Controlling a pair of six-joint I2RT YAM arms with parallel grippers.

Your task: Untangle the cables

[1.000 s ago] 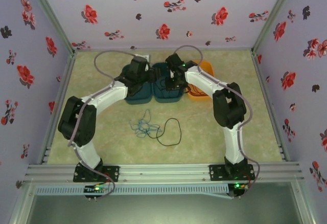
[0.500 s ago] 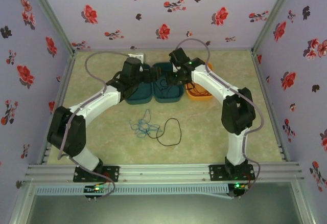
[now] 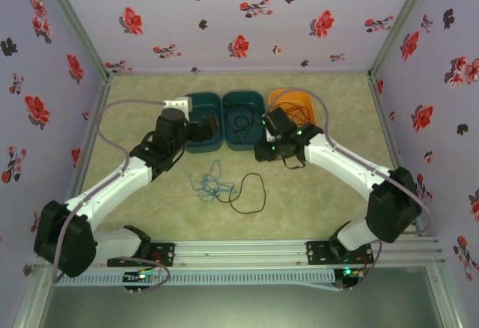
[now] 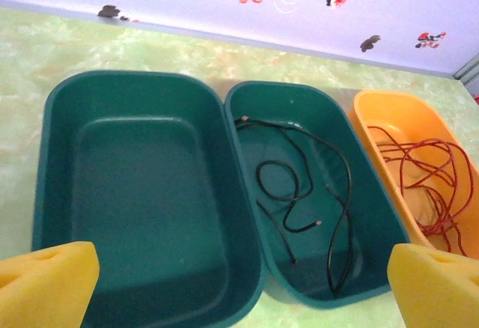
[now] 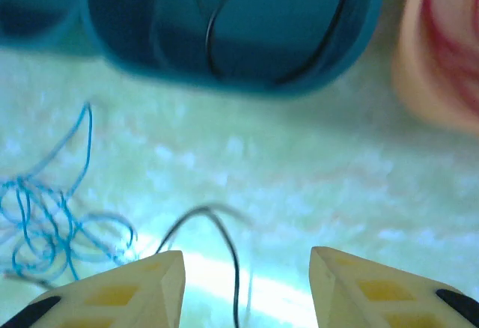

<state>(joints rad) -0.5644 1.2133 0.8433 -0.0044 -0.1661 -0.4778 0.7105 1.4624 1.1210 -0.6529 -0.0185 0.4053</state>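
The black cable loop's side opposite the blue tangle lies below and back from my right gripper, which will move back and down there next, clear of blue pieces of cable.
A blue cable tangle lies mid-table, and a black cable loop touches its right side. Another black cable lies in the middle teal bin, and red cables fill the orange bin. My left gripper hovers at the near side of the bins, open wide and empty, its yellow pads far apart. My right gripper is open above the black loop, with the blue tangle to its left.
The left teal bin is empty. The three bins stand in a row at the back of the table, with flowered walls on three sides.
Both arms have drawn back from above the bins toward the near side. The left jaws have opened wider. The right gripper now hangs higher, over the black loop.
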